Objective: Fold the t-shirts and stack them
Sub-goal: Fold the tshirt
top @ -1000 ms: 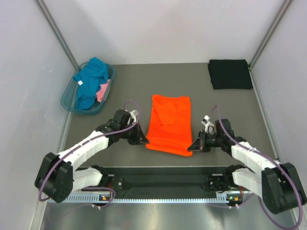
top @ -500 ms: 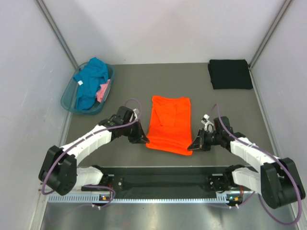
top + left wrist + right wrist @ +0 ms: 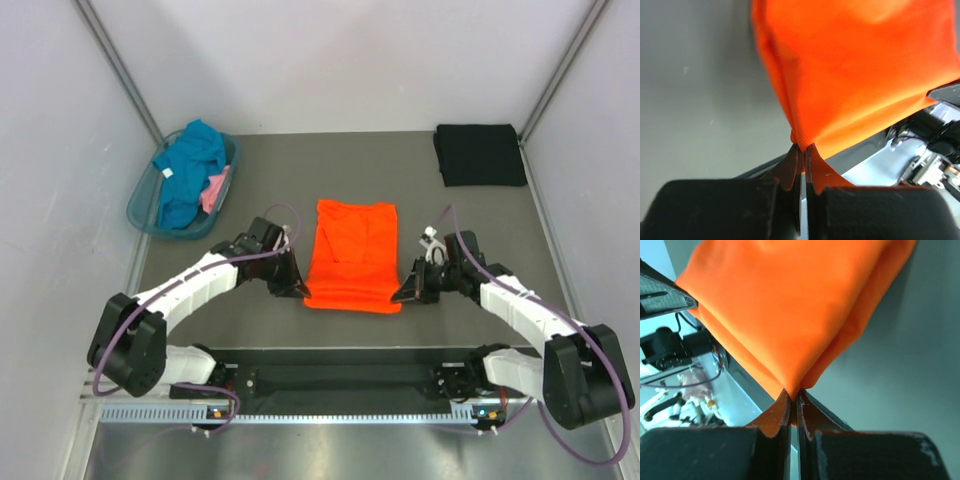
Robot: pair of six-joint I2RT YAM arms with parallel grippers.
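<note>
My left gripper next carries the lifted hem outward over the t-shirt's far end (image 3: 331,212) and releases the t-shirt's corner, as that end lies flat on the tabletop.
The bright orange t-shirt (image 3: 353,255) lies folded lengthwise in the middle of the grey table. My left gripper (image 3: 303,290) is shut on its near left corner, and the cloth (image 3: 850,65) rises from the pinched tips in the left wrist view. My right gripper (image 3: 399,293) is shut on its near right corner, with the cloth (image 3: 790,305) showing in the right wrist view. The near hem is lifted off the table and held between the two grippers. A black t-shirt (image 3: 480,154) lies folded at the back right. Teal (image 3: 190,165) and pink (image 3: 215,190) t-shirts lie crumpled in the basket.
A translucent blue-green plastic basket (image 3: 145,218) stands at the back left. White walls close in the table on three sides. The arms' black mounting rail (image 3: 340,380) runs along the near edge.
Both grippers have barely moved, still holding the orange t-shirt's near hem; the shirt still looks about as long front to back.
</note>
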